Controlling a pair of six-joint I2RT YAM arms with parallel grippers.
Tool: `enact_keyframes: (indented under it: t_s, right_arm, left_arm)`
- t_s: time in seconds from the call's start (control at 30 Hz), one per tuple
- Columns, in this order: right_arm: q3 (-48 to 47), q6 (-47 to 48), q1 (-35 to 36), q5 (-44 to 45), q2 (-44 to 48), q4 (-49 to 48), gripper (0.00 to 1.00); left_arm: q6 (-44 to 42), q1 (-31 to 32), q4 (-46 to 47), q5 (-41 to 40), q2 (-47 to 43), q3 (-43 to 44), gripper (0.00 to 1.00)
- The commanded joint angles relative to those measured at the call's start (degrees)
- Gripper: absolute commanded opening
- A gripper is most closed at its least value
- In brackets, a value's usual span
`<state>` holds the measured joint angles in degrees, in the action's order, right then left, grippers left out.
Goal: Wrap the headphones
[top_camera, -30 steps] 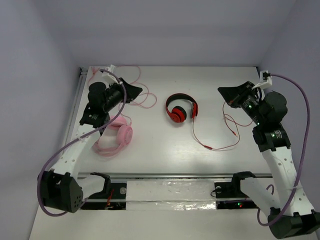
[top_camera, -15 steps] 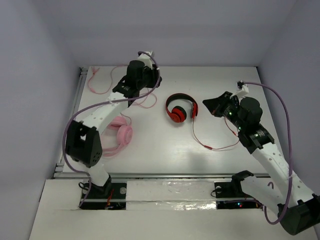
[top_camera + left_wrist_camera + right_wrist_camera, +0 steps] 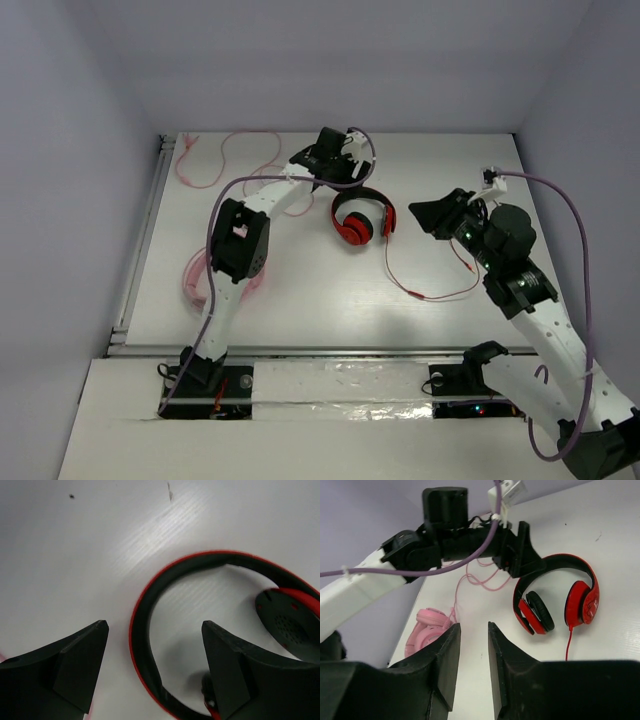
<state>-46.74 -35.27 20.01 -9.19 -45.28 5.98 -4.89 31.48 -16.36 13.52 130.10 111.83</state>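
My left gripper will move down next with its open fingers on both sides of the headband's bare curve [image 3: 142,635] and close there, because that part of the headband is still below my open fingers, with no ear cup on it to get in the way.
The red headphones [image 3: 362,216] lie at the table's middle, headband toward the back, ear cups folded inward. Their thin red cable [image 3: 440,295] loops forward and to the right. My left gripper [image 3: 346,178] hovers over the headband's back left part, open. In the left wrist view the black-lined headband [image 3: 141,645] runs between its fingers [image 3: 75,665], untouched, with one ear cup [image 3: 292,630] at the right. My right gripper [image 3: 426,215] hangs right of the headphones, open, with nothing between the fingers [image 3: 505,670]. It looks across at the headphones [image 3: 555,595] and cable [image 3: 567,645].
Pale pink headphones [image 3: 195,275] lie at the left, partly hidden under the left arm [image 3: 240,240]. Their pink cable [image 3: 215,160] curls across the back left corner. The right wrist view also shows these pink headphones [image 3: 427,630]. Walls close in the table's back and sides.
The left arm swung from the left side across to the red headband, and its jaws opened wide. The right gripper dropped slightly toward the headphones, and its jaws parted.
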Motion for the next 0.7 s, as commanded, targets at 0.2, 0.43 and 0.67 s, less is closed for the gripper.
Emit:
enact_keyframes:
  t_s: [0.2,0.43,0.67]
  right_arm:
    - [-0.63,1.69,0.12,-0.74,2.47,0.70,0.36]
    - [-0.11,1.52,0.12,-1.71,0.72,-0.44,0.36]
    - [-0.19,1.52,0.12,-3.11,-0.34,-1.23,0.36]
  left_arm:
    - [-4.52,0.07,-6.76,-3.93,9.64,15.61,0.76]
    - [-4.60,0.60,-5.61,-2.71,14.12,17.54,0.73]
    - [-5.22,2.35,-2.80,-5.60,14.65,15.17,0.69]
